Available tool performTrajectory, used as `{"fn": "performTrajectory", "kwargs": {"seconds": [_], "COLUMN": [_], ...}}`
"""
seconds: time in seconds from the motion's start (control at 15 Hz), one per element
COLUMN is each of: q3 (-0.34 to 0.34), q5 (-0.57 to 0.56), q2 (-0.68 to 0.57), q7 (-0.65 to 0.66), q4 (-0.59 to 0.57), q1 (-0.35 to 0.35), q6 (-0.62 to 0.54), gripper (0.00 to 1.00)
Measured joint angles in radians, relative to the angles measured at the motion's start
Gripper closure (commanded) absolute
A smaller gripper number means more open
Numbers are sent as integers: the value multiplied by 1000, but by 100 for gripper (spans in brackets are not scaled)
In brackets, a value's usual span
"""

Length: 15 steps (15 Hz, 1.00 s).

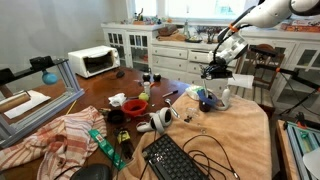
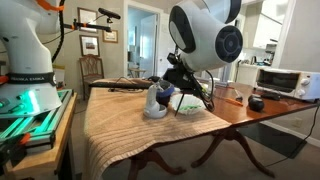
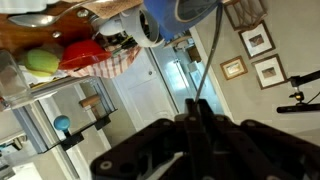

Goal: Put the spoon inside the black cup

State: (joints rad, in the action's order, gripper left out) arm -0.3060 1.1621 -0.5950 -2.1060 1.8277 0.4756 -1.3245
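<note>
My gripper eases slightly toward the blue cup point(image 3: 183, 13) next and opens to release the spoon point(image 3: 206, 65), since the thin handle already reaches past the ends of the fingers toward that cup.
My gripper point(image 1: 214, 68) hangs above the right part of the table, over a blue cup point(image 1: 205, 99) and a white VR controller point(image 1: 224, 96). In the wrist view the fingers point(image 3: 197, 108) are pressed together on a thin straight handle, the spoon point(image 3: 206, 65), which sticks out past the fingertips. A black cup point(image 1: 117, 117) stands near the table's middle, next to a red object point(image 1: 132, 105) and a green ball point(image 1: 143, 97), well away from the gripper. In an exterior view the gripper point(image 2: 181, 74) is partly hidden behind my own white arm point(image 2: 205, 35).
A black keyboard point(image 1: 178, 160) and cables lie at the near edge on a tan cloth point(image 1: 240, 135). A striped towel point(image 1: 60, 140) lies at the left. A toaster oven point(image 1: 93, 62) stands at the back. A small white device point(image 1: 158, 121) lies near the middle.
</note>
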Motion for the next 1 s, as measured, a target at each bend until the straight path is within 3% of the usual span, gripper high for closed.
{"fn": "performTrajectory", "kwargs": {"seconds": [0.27, 0.67, 0.73, 0.8, 1.0], "q3": [0, 4, 5, 6, 11], "q5": [-80, -51, -45, -42, -39], "q2": [-16, -32, -33, -34, -37], "q7": [0, -2, -9, -19, -54], "q4": [-50, -67, -66, -66, -66], "q1": [10, 40, 45, 49, 60], "q6": [23, 23, 23, 23, 25], "gripper": [98, 98, 68, 66, 45]}}
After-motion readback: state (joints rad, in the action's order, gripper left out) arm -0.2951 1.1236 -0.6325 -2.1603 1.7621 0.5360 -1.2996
